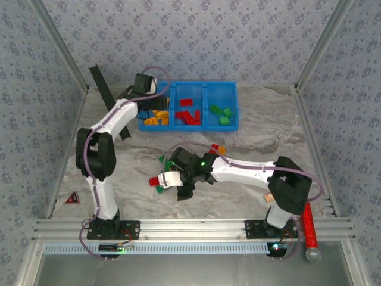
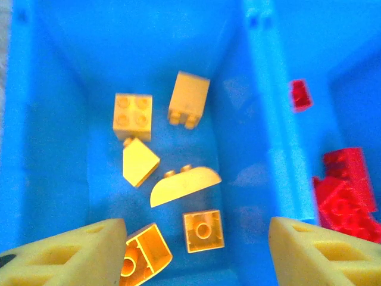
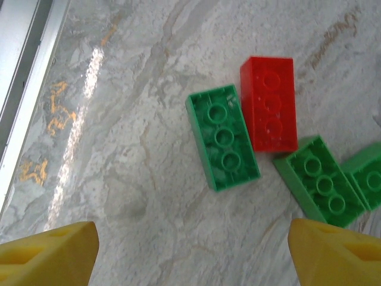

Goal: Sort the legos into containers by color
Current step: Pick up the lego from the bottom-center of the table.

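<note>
My right gripper's fingers are above and behind the green brick nearest the metal bar (image 3: 224, 137). I will next lower my right gripper toward the red brick (image 3: 269, 102), onto that green brick.
The blue bin (image 1: 189, 126) stands at the back with three compartments: yellow legos (image 1: 156, 118) on the left, red legos (image 1: 189, 115) in the middle, green legos (image 1: 220, 112) on the right. My left gripper (image 1: 146, 112) hangs open over the left compartment. Between its fingers (image 2: 65, 250) lie only loose yellow bricks (image 2: 202, 231) on the compartment floor. My right gripper (image 1: 165, 182) hovers open above the table, empty. Just ahead of it lie a green brick (image 3: 222, 138), a red brick (image 3: 269, 102) and two more green bricks (image 3: 318, 182), studs down.
A red and an orange brick (image 1: 217, 148) lie mid-table, and a green one (image 1: 164, 159) behind the right wrist. A red glittery cylinder (image 1: 309, 229) and a tan block (image 1: 268, 196) sit at the near right. A black strip (image 1: 107, 98) leans at the back left.
</note>
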You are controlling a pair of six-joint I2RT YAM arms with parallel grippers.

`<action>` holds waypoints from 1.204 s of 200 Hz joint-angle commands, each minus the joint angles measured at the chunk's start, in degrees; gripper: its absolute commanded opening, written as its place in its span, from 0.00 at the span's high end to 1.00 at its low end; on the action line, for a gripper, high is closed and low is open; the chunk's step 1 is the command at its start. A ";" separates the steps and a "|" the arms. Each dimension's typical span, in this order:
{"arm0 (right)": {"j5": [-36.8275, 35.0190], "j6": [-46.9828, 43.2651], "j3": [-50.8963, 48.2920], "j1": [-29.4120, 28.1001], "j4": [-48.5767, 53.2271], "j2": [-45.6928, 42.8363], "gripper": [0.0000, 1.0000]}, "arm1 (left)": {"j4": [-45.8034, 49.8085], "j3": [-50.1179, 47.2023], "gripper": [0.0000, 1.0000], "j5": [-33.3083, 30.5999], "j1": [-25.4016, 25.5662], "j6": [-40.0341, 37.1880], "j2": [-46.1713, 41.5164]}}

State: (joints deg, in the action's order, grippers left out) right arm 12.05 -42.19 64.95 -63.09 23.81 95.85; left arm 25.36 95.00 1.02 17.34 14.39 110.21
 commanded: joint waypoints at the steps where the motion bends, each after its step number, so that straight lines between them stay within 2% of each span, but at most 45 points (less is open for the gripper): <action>1: 1.22 -3.21 2.58 -1.56 -1.23 2.89 0.16 | -0.81 -1.39 0.34 1.70 -0.38 -0.99 -4.99; 72: 0.61 -4.54 7.76 -2.15 -1.85 10.22 0.18 | -0.60 -9.32 0.30 1.28 -1.00 -0.71 -20.76; 131: 0.03 -3.96 8.81 -1.47 -2.22 13.95 0.20 | 0.28 -15.03 0.26 -2.37 -1.21 -1.65 -32.53; 183: -1.09 -1.94 8.44 -0.15 -4.22 15.43 0.20 | 1.97 -15.67 0.26 -2.19 -1.44 -1.49 -34.61; 241: -0.63 -1.64 8.73 0.16 -2.99 17.82 0.26 | 2.92 -15.39 0.25 -2.69 -1.43 -1.65 -35.70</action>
State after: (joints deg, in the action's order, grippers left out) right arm 11.38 -44.60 73.23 -63.07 18.94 111.61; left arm 27.33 79.29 -0.91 16.16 13.91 76.49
